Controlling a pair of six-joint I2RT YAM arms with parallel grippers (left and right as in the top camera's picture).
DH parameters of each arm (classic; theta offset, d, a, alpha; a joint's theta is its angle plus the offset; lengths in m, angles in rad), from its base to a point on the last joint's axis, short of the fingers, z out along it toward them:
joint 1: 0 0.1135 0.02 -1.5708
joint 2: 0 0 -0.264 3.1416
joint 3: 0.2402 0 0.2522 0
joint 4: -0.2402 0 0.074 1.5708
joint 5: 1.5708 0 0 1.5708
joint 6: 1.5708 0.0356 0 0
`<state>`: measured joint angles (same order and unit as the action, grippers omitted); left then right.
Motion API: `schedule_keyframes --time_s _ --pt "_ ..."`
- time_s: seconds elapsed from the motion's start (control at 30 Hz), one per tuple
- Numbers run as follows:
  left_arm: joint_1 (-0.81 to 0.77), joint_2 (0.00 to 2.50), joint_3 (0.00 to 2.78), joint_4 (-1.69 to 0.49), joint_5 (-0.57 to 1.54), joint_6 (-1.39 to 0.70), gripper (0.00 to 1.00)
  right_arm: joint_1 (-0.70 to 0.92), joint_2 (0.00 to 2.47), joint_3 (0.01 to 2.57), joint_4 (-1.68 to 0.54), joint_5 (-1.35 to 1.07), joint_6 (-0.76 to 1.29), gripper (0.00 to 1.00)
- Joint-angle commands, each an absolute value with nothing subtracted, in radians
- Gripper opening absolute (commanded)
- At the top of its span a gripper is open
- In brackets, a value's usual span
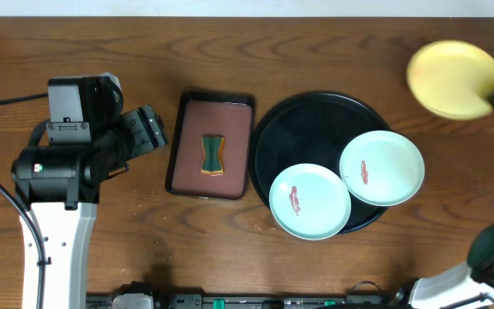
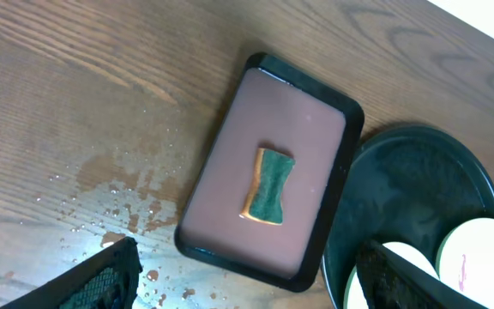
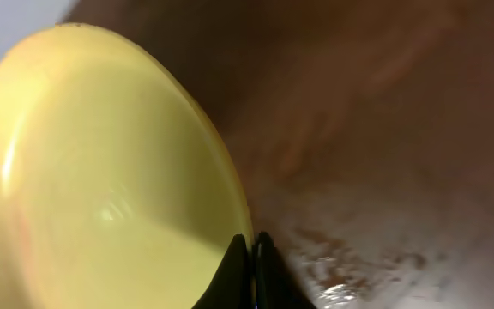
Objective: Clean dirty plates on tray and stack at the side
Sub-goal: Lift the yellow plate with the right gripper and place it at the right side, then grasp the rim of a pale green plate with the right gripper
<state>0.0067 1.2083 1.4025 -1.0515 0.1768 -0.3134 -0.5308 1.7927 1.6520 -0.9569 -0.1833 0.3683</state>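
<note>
The robot should move its right gripper back and down beside the black tray, so that it can release the pale yellow plate's rim.
The round black tray (image 1: 303, 120) holds two mint-green plates (image 1: 310, 201) (image 1: 382, 167), each with a red-brown smear. My right gripper (image 3: 250, 245) is shut on the rim of the pale yellow plate (image 1: 453, 79), which is off the tray at the far right; the plate fills the left half of the right wrist view (image 3: 101, 189). My left gripper (image 2: 247, 275) is open and empty above the wet table left of the tray. In the left wrist view the tray (image 2: 410, 184) and the plates (image 2: 487, 257) show at the right.
A rectangular brown tray with a black rim (image 1: 211, 144) lies left of the black tray and holds a green and yellow sponge (image 1: 213, 155). Water drops spot the wood (image 2: 110, 206) near the left gripper.
</note>
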Motion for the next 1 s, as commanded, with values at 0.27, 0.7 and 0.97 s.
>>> schedule_keyframes --time_s 0.27,0.7,0.97 --pt "0.011 1.205 1.42 -1.042 0.172 -0.308 0.82 -0.721 1.933 1.401 -0.852 -0.189 0.324 0.01" --pt "0.011 1.205 1.42 -1.038 0.172 -0.308 0.82 -0.685 1.84 1.374 -0.807 -0.223 0.289 0.67" --pt "0.01 1.205 1.42 -1.039 0.173 -0.308 0.82 -0.486 1.737 1.373 -0.878 -0.276 0.223 0.57"
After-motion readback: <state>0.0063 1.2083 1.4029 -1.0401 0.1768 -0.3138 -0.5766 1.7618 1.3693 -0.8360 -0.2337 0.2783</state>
